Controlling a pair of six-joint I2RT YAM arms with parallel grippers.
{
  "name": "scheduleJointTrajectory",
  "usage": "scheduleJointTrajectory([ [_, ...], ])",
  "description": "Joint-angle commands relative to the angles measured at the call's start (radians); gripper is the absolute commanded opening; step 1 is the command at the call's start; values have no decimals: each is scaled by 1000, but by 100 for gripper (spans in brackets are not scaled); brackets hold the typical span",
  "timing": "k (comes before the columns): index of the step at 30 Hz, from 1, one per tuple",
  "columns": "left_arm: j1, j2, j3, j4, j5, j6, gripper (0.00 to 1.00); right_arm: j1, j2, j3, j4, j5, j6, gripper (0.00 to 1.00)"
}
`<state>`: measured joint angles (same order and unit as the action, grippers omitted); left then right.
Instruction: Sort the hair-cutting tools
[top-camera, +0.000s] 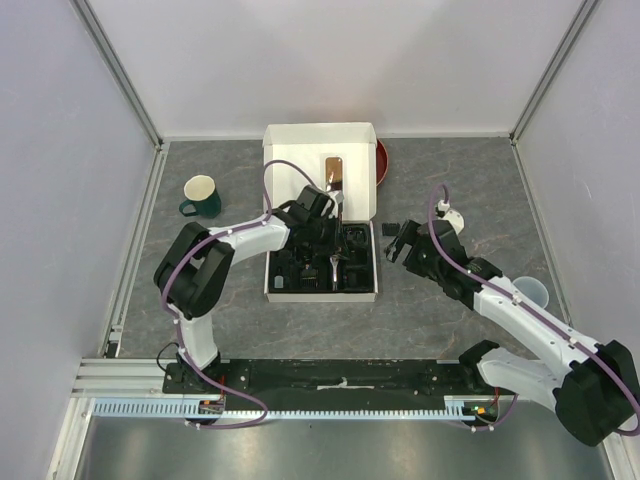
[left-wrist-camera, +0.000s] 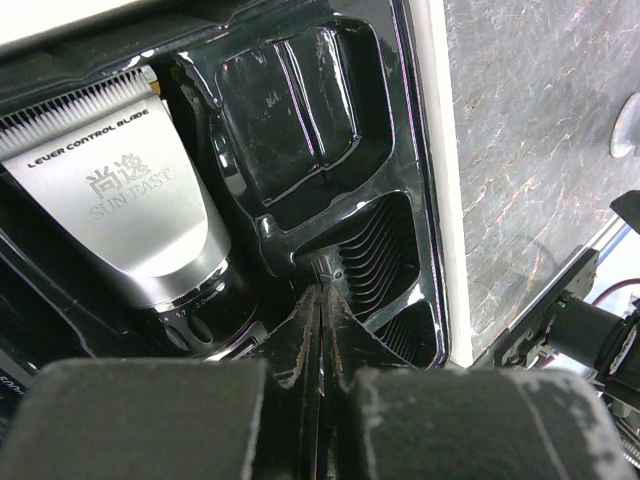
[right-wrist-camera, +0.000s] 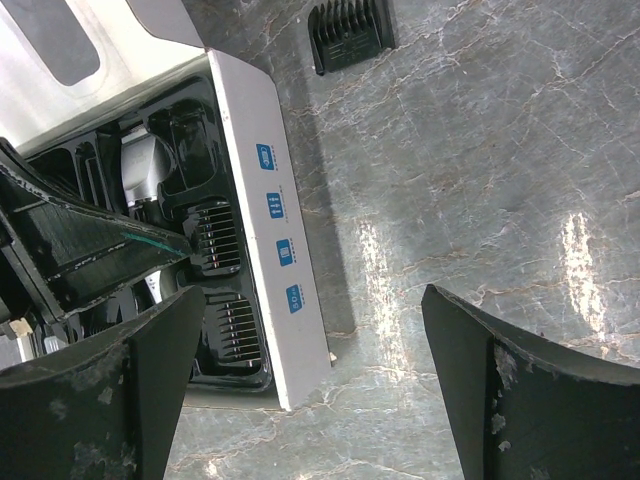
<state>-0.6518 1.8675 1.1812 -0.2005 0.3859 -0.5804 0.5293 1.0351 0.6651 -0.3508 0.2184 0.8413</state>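
Observation:
My right gripper moves outward and down around the loose comb guard next, since that piece lies below and outward of it, outside the box (top-camera: 320, 293).
The black-and-silver clipper (left-wrist-camera: 130, 200) lies in the black tray of the white box (top-camera: 320, 293), and it also shows in the right wrist view (right-wrist-camera: 140, 165). Black comb guards sit in tray compartments (left-wrist-camera: 385, 250) (right-wrist-camera: 215, 240) (right-wrist-camera: 235, 330). One comb guard (top-camera: 388, 230) (right-wrist-camera: 350, 35) lies loose on the table right of the box. My left gripper (top-camera: 328, 225) (left-wrist-camera: 322, 288) is shut, its tips low over the tray beside the clipper; I see nothing clearly between them. My right gripper (top-camera: 405, 242) (right-wrist-camera: 330, 400) is open and empty over the table, right of the box wall (right-wrist-camera: 270, 220). Brush and cable are not visible.
A green mug (top-camera: 202, 197) stands at the left. A clear plastic cup (top-camera: 530, 292) stands at the right near my right arm. A red dish (top-camera: 381, 163) lies behind the box's open lid (top-camera: 318, 150). Grey walls enclose the table.

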Motion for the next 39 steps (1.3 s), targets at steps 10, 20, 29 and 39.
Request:
scheduleJointTrajectory([
  [10, -8, -149, -17, -5, -119, 24, 12, 1, 32, 31, 36, 64, -42, 97],
  [20, -6, -430, -196, 6, -367, 30, 16, -11, 259, 114, 84, 148, -192, 98],
  [29, -3, -709, -417, 33, -516, 17, 36, -98, 518, 235, 214, 56, -411, 98],
  [39, -2, -834, -549, 65, -536, 13, 45, -118, 704, 347, 265, 21, -508, 98],
])
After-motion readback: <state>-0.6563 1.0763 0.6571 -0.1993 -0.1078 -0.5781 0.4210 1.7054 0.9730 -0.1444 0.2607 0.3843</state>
